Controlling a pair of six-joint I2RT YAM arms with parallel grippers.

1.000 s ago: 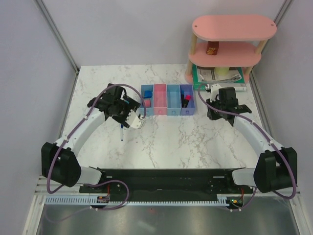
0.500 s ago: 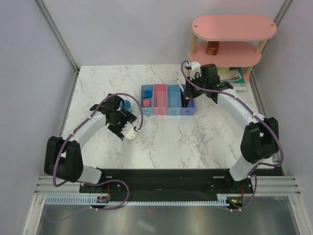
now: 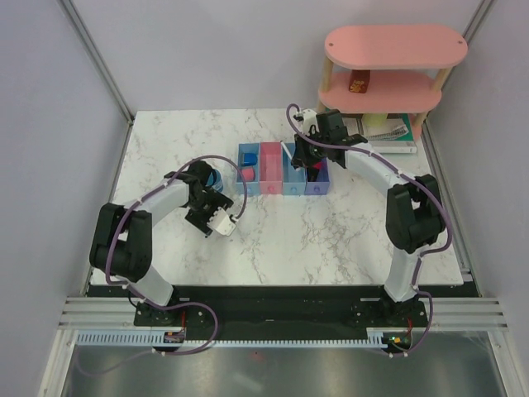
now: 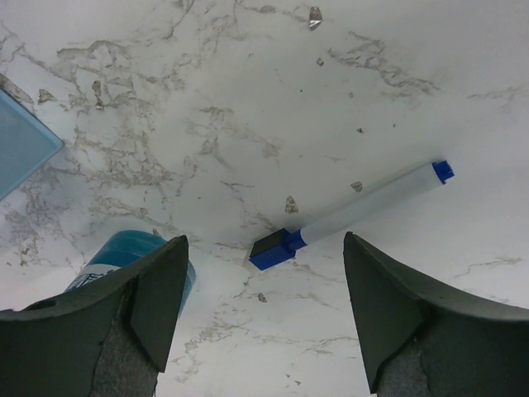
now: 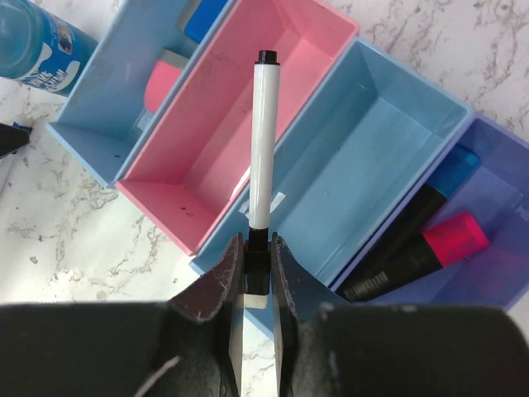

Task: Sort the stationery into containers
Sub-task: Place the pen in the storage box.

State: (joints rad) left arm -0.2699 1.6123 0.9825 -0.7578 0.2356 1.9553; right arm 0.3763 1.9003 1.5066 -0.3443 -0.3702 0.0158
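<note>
My left gripper moves down onto the wide blue end [image 4: 283, 246] of the white pen below it next, since that end already sits between the open fingers.
My right gripper [image 5: 258, 248] is shut on the black end of a thin white pen [image 5: 262, 141] and holds it above the rim between the pink bin [image 5: 207, 169] and the light blue bin [image 5: 372, 174]. The purple-blue bin [image 5: 488, 273] holds two black highlighters [image 5: 413, 240]. The left light blue bin [image 5: 91, 124] holds a pink eraser [image 5: 161, 83] and a blue eraser. My left gripper [image 4: 263, 269] is open over the table, close to a white pen with blue ends [image 4: 355, 211]. The blue bottle [image 4: 124, 252] stands by its left finger. The top view shows both grippers [image 3: 216, 222] [image 3: 297, 153].
A pink oval two-tier shelf [image 3: 395, 45] stands at the back right with a small red box [image 3: 358, 81] on its lower tier. A green-edged book [image 3: 384, 128] lies under it. The row of bins [image 3: 270, 184] sits mid-table on white marble.
My right arm has carried the white pen left from beside the book, past the purple-blue bin, to the pink and light blue bins. My left arm has come down, gripper over the blue-ended pen.
</note>
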